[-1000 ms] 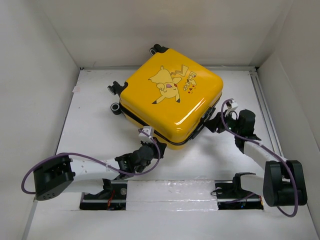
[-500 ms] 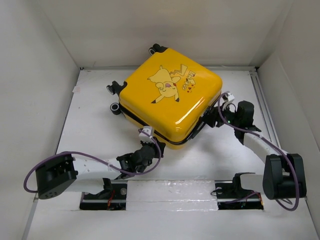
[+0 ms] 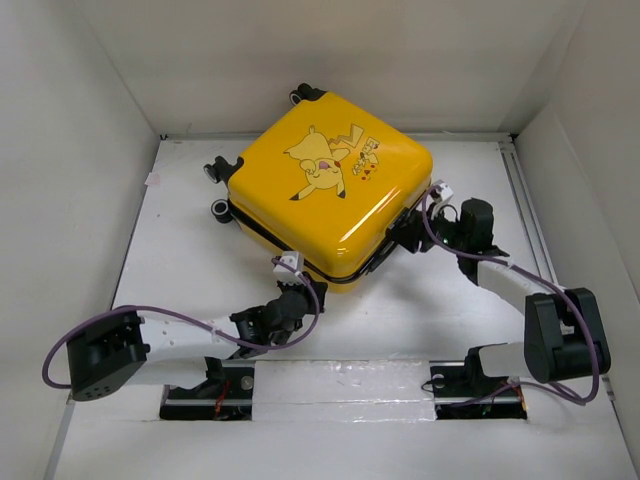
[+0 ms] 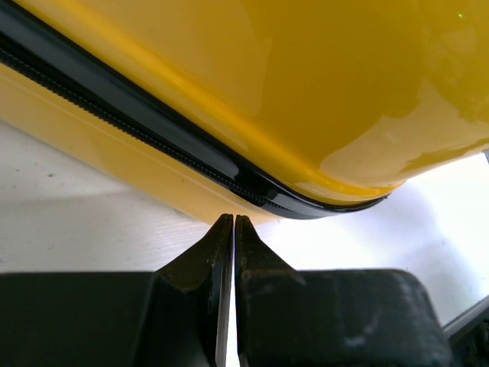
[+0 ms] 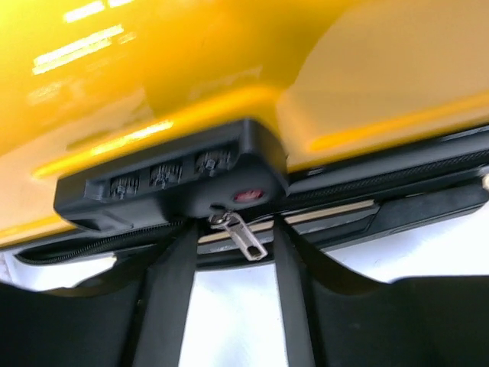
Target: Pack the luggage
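The silver zipper pull [image 5: 246, 238] already hangs between the fingers of the robot's right gripper, so next the gripper should stay by the black lock [image 5: 176, 180] and close its fingers on the zipper pull.
The luggage [image 3: 330, 190], a glossy yellow hard-shell suitcase with a Pikachu print and black wheels, lies flat on the white table [image 3: 180, 260], lid down. My left gripper [image 3: 303, 286] is shut and empty, its tips just short of the suitcase's near corner. In the left wrist view the tips [image 4: 233, 222] point at the black zipper seam [image 4: 153, 130] of the yellow shell [image 4: 306, 76]. My right gripper [image 3: 408, 232] is open at the suitcase's right side. In the right wrist view its fingers [image 5: 176, 260] straddle the silver zipper pull [image 5: 246, 238] hanging under the black combination lock [image 5: 176, 180], without gripping it.
White walls enclose the table on three sides. A metal rail [image 3: 525, 200] runs along the right edge. Black spinner wheels [image 3: 220, 170] stick out at the suitcase's far left. A taped strip [image 3: 340, 385] crosses the near edge between the arm bases.
The suitcase has slid and turned to the left and back. My right gripper has followed it leftward and now sits at the lock. The left arm has barely moved.
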{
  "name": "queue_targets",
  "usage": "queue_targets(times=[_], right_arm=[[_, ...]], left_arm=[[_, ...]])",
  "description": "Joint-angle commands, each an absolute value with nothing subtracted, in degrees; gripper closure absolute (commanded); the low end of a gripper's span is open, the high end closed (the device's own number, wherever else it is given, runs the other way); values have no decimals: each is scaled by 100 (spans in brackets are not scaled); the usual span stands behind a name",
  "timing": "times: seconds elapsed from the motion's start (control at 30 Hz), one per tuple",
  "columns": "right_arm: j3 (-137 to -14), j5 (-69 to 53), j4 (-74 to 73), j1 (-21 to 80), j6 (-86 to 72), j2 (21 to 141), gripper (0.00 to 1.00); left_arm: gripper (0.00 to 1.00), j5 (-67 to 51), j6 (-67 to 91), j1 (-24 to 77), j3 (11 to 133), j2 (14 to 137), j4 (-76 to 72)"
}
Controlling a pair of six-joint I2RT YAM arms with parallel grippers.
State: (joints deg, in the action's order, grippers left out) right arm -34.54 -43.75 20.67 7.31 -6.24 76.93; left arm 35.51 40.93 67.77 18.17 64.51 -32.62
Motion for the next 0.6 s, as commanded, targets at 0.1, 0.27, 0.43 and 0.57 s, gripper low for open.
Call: queue_targets(times=[0.1, 0.27, 0.43, 0.57], right_arm=[[-3111, -4710, 2637, 844, -773, 7716, 47], [-3111, -4825, 2848, 791, -826, 7717, 59], [-3164, -4825, 3111, 843, -879, 7831, 87], [-3050, -4466, 3111, 967, -932, 7831, 100]], left_arm=[[100, 3920, 3956, 6768, 1986, 6328, -3226], [100, 4148, 4033, 6768, 2039, 6328, -3086], [100, 4121, 3981, 6688, 2039, 6205, -3252], [100, 4159, 3981, 6462, 2232, 6424, -3199]])
